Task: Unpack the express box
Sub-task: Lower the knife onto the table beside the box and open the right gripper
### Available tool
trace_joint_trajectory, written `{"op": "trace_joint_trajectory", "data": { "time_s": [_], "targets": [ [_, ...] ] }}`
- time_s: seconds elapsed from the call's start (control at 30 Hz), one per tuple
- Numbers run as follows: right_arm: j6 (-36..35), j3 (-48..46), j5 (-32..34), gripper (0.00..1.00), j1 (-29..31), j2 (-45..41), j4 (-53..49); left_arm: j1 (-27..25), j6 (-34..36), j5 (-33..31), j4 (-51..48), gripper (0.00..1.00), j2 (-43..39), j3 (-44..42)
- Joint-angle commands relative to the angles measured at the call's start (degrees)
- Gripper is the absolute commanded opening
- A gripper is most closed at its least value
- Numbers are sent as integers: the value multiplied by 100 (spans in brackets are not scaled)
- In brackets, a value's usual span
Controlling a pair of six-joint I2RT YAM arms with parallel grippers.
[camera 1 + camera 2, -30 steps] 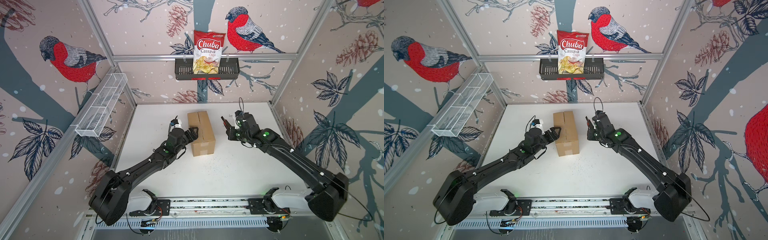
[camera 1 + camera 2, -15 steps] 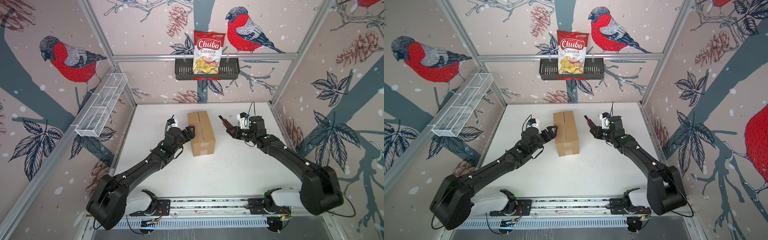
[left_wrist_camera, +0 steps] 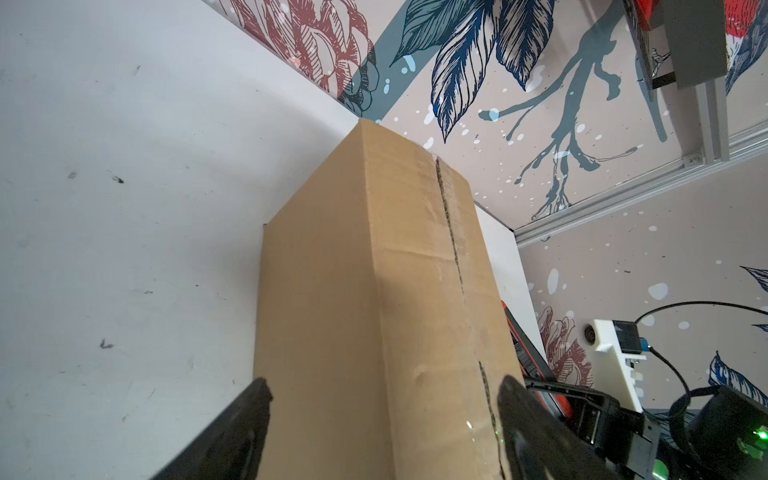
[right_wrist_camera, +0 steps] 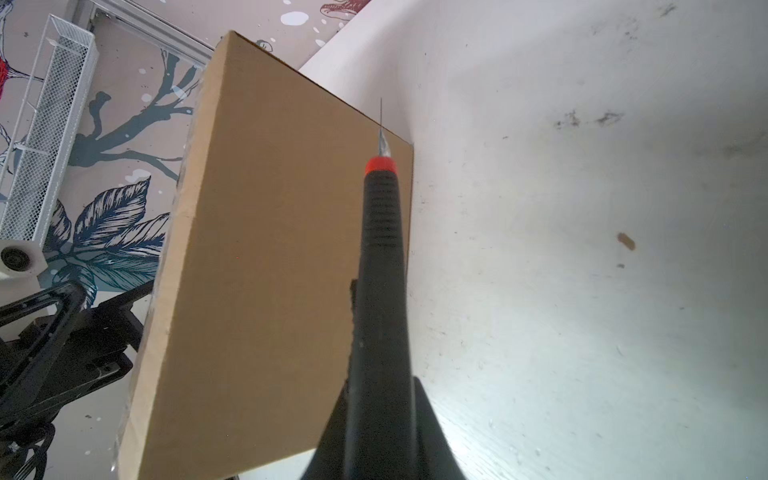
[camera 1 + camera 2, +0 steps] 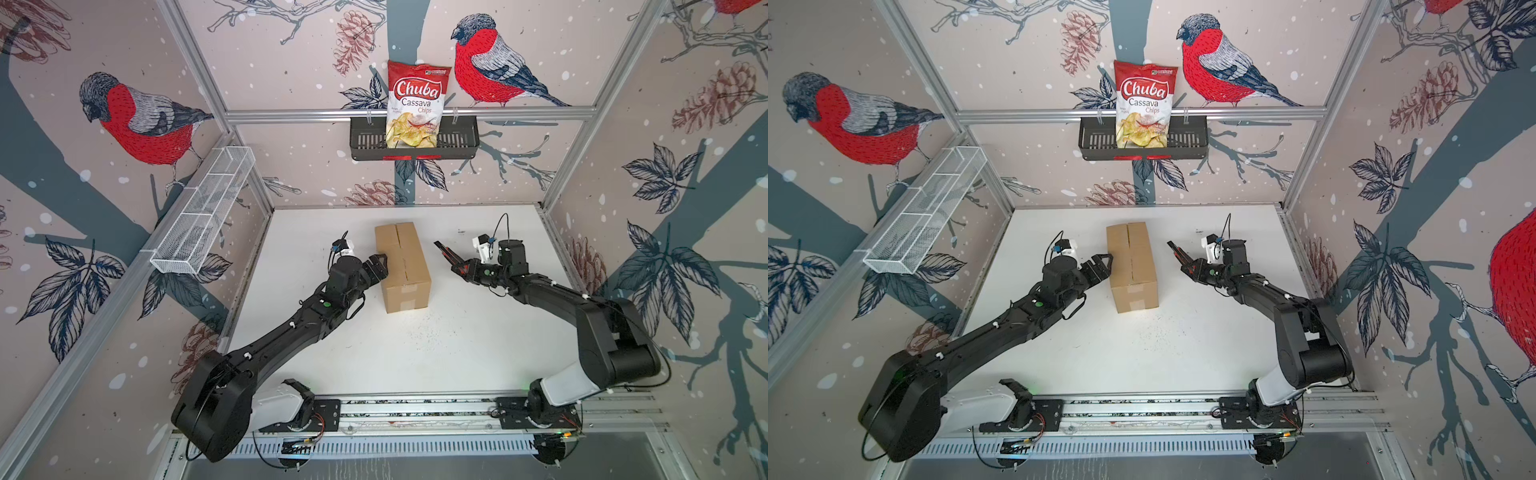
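Observation:
I need to lower the black-handled knife onto the free white patch next with my right gripper and release it there, because open tabletop (image 4: 504,268) beside the box is below that gripper.
The express box (image 5: 402,266) (image 5: 1133,266), an oblong brown carton with a taped top seam, lies shut on the white table (image 5: 415,353). My left gripper (image 5: 380,266) (image 5: 1105,266) is open at the box's left long side. In the left wrist view its fingers (image 3: 259,399) straddle the box's upper edge (image 3: 374,311), one over the side face and one over the top by the seam. My right gripper (image 5: 459,266) (image 5: 1190,266) (image 4: 380,384) is shut on a black-handled knife (image 5: 444,251) (image 4: 380,249). The knife has a red collar, and its thin blade points at the box's right side (image 4: 270,270), a short gap away.
A black wall basket (image 5: 457,141) on the back wall holds a red chips bag (image 5: 417,104). A white wire basket (image 5: 203,212) hangs on the left wall. Small cardboard crumbs (image 5: 428,332) dot the table in front of the box. The arms' rail (image 5: 415,409) runs along the front edge.
My right arm has folded lower and its wrist has turned, so the knife now lies flatter, pointing at the box from the right. The left gripper and the box have hardly moved.

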Motion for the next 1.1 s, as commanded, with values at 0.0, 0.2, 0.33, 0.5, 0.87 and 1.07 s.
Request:
{"op": "trace_joint_trajectory", "data": {
  "time_s": [0.0, 0.2, 0.33, 0.5, 0.87, 1.07],
  "targets": [
    [192, -55, -331, 3, -90, 206, 661, 14, 38, -70, -49, 85, -43, -26],
    [662, -162, -399, 6, -242, 602, 1355, 18, 30, -99, -93, 85, -43, -22],
    [787, -145, -440, 8, -266, 853, 1576, 15, 30, -108, -109, 85, -24, -27],
    [978, -156, -624, 9, -308, 1190, 1930, 13, 30, -124, -113, 85, -23, -39],
    [981, -122, -469, 11, -348, 1567, 1781, 13, -22, -141, -102, 85, -90, -136],
    [1052, -188, -272, 13, -374, 1646, 1815, 13, -23, -150, -113, 85, -144, -170]
  ]
}}
